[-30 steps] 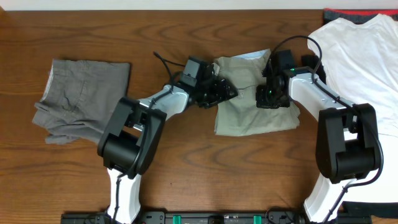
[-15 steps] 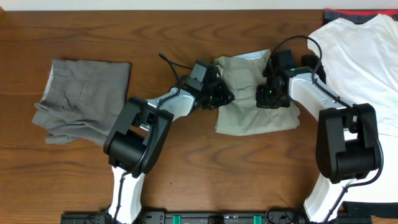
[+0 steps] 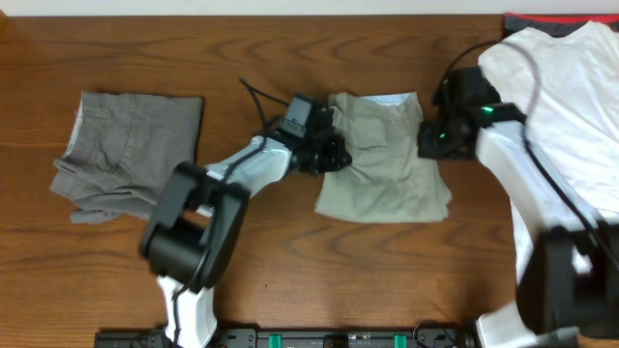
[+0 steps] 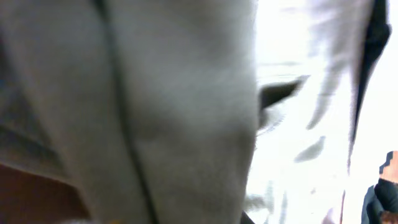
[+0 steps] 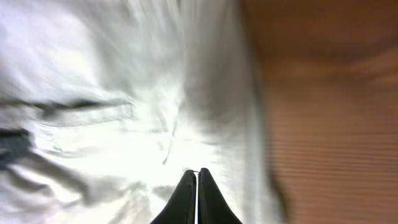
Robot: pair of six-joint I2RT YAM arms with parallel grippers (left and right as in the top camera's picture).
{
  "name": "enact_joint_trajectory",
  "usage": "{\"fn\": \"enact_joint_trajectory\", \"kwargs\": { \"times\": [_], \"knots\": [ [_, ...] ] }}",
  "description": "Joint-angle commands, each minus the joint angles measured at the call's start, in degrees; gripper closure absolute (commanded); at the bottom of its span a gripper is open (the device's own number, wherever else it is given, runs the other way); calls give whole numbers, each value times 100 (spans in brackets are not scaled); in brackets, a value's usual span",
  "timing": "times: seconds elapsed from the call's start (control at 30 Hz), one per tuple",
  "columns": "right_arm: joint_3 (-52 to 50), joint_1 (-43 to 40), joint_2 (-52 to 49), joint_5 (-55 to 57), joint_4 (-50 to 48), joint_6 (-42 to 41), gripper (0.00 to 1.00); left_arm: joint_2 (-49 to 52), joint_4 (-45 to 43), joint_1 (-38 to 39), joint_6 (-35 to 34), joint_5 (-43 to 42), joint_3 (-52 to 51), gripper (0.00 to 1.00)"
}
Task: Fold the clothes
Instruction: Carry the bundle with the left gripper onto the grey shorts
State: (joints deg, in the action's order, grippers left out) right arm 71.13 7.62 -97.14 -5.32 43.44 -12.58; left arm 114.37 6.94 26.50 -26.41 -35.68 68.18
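Observation:
My left gripper should next move up, then down onto the grey garment (image 3: 133,150) to its left in the overhead view, and let go, because the trousers are folded.
The clothes (image 3: 387,164), pale khaki trousers, lie folded into a rough rectangle at the middle of the table. My left gripper (image 3: 334,157) is at their left edge, shut on the cloth. In the left wrist view the khaki fabric (image 4: 186,112) fills the frame and hides the fingers. My right gripper (image 3: 428,145) hovers by the trousers' right edge. In the right wrist view its fingers (image 5: 197,171) are pressed together above the pale cloth (image 5: 124,74), with nothing seen between them.
A darker grey garment (image 3: 126,155) lies crumpled at the left. A white T-shirt (image 3: 561,87) covers the right side, with a red item (image 3: 542,19) behind it. Bare brown tabletop (image 3: 319,271) runs along the front.
My left gripper closed on the trousers' left edge and drew back to the left, and the trousers slid left with it. The right arm shifted right, away from the cloth.

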Motion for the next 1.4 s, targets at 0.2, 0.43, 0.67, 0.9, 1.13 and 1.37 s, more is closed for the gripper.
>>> {"fn": "enact_joint_trajectory", "kwargs": {
  "times": [0.2,0.43,0.67,0.9,1.13,1.37],
  "knots": [
    [35,-4,1445,76,9,-22,96,-1300,37,-144,389,13,42,94],
    [35,-4,1582,59,184,-22,96,-2015,334,-905,557,33,42,94],
    [35,-4,1582,57,251,-22,96,-2931,566,-2214,970,31,166,94],
    [35,-4,1582,-11,376,-22,97,-3104,562,-3762,1355,-295,186,94],
    [35,-4,1582,-9,522,-22,97,-3086,186,-4994,1615,-424,186,94],
    [35,-4,1582,-103,568,44,98,-2918,-920,-5792,1117,-916,186,94]
  ]
}}
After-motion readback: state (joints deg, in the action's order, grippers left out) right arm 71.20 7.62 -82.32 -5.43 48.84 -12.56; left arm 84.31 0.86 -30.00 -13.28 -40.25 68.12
